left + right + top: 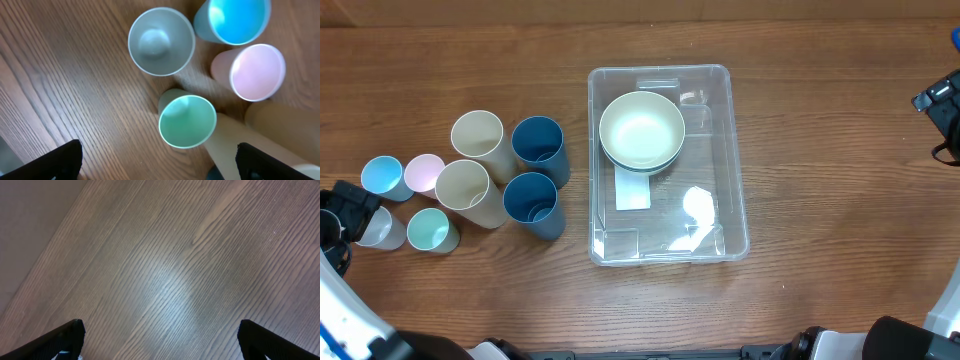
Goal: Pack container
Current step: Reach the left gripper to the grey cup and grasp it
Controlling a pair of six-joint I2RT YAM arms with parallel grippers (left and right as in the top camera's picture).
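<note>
I need to lower my left gripper next onto the rim of the pale grey cup. The grey cup is below my gripper beside the mint cup, and its opening faces up.
The container, a large clear bin with a white label on its bottom, lies mid-table with stacked pale bowls inside. My left gripper hovers at the table's left over the small cups, its jaws wide apart and empty. In the left wrist view my left gripper looks down on a mint cup, a grey cup, a light blue cup and a pink cup. My right gripper is open above bare wood, seen at the far right edge as my right gripper.
Left of the bin stand two tall beige cups and two dark blue cups, close together. The small cups, among them the light blue cup and mint cup, sit further left. A beige cup lies near my left gripper's right finger.
</note>
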